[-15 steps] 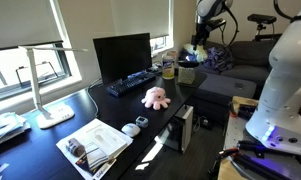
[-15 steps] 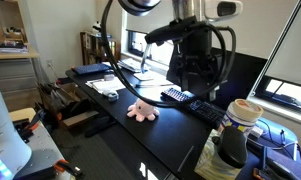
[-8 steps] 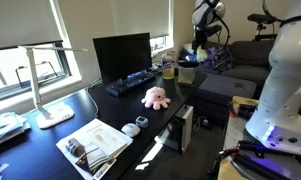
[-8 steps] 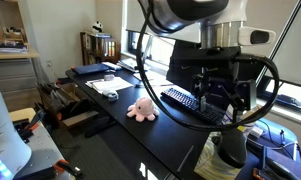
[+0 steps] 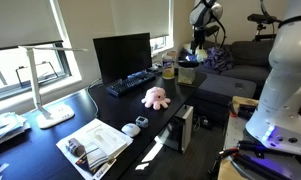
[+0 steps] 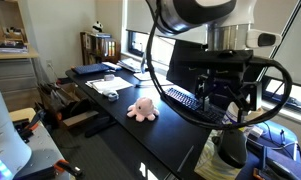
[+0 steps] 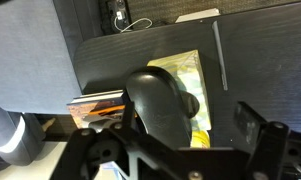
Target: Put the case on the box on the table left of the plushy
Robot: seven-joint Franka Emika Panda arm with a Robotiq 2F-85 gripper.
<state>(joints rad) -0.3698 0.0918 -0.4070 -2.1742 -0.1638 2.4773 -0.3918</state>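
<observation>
Next, my gripper turns slightly to line up with the case (image 6: 230,148), then lowers around the case's long sides.
The dark oblong case (image 7: 158,100) lies on the tan-yellow box (image 7: 186,70) at the end of the glossy black table (image 7: 140,55). In the wrist view my gripper (image 7: 185,125) hangs right above the case, jaws apart, one finger on each side, not touching it. In both exterior views the gripper (image 5: 197,45) (image 6: 226,98) hovers over the box (image 5: 187,74) (image 6: 212,168). The case (image 6: 230,148) is partly hidden by the gripper. The pink plushy (image 5: 155,96) (image 6: 142,110) sits mid-table, well away from the gripper.
A monitor (image 5: 122,55) and keyboard (image 5: 133,82) stand behind the plushy. A white lamp (image 5: 52,110) and papers (image 5: 95,142) lie further along the table. A computer tower (image 5: 185,128) stands beside the table. A yellow object (image 7: 199,136) lies next to the case.
The gripper has moved along the table to above the box and come down a little. The plushy, box and case have not moved.
</observation>
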